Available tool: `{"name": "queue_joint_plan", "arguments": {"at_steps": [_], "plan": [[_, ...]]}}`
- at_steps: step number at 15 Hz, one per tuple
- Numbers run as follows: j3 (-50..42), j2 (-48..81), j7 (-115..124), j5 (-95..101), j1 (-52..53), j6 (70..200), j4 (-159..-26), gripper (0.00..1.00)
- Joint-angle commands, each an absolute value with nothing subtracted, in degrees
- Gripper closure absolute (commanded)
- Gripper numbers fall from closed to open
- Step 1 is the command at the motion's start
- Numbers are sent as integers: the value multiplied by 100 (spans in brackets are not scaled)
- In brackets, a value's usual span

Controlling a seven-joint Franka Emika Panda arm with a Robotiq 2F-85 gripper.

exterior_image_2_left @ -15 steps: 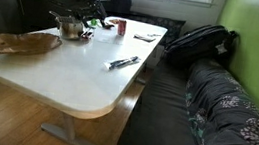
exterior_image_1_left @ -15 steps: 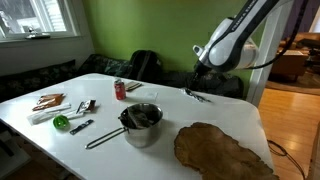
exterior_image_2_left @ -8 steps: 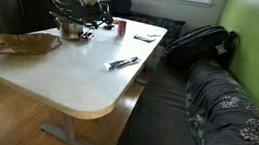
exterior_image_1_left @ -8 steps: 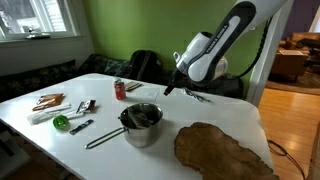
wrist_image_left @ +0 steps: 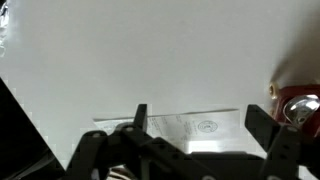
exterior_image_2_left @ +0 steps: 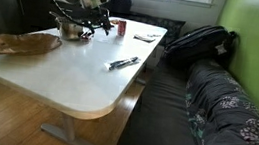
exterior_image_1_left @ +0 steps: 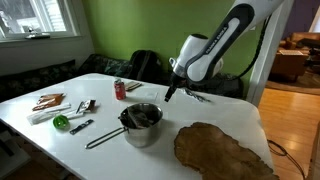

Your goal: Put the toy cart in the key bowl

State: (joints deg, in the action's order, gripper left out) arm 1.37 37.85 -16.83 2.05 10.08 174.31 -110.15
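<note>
My gripper should move down and to its right in the wrist view next, toward the toy cart, and lower its open fingers around its red side point(wrist_image_left: 284, 108).
The key bowl point(exterior_image_1_left: 225, 150) is a wide brown wavy-edged dish at the near right of the white table; it also shows in an exterior view point(exterior_image_2_left: 17, 43). The toy cart is too small to make out for sure in the exterior views; a small red bit point(exterior_image_1_left: 81, 106) lies among the clutter on the left. My gripper point(exterior_image_1_left: 168, 93) hangs open and empty above the table behind the steel pot point(exterior_image_1_left: 142, 122), well apart from the bowl. In the wrist view the open fingers point(wrist_image_left: 200, 122) straddle a sheet of paper point(wrist_image_left: 195, 124) on the table.
A red drink can point(exterior_image_1_left: 120, 89) stands behind the pot, and the toy cart shows at the wrist view's right edge point(wrist_image_left: 300, 107). Black pens point(exterior_image_1_left: 197, 96) lie near the gripper. A green object point(exterior_image_1_left: 61, 122) and tools lie on the left. A sofa with a backpack point(exterior_image_2_left: 199, 41) runs along the table.
The arm has swung left and down from near the pens, so the gripper now hangs lower, behind the pot. Nothing on the table has moved.
</note>
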Motion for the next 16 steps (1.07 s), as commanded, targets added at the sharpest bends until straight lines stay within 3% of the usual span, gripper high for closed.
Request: {"name": "queue_joint_plan", "arguments": {"at_steps": [1, 3, 16], "plan": [[1268, 4110, -2256, 456, 66, 16951, -10445, 0], [1799, 4234, -2542, 341, -282, 16634, -10218, 0], [1766, 5154, -2509, 462, -79, 16683, -9405, 0]]}}
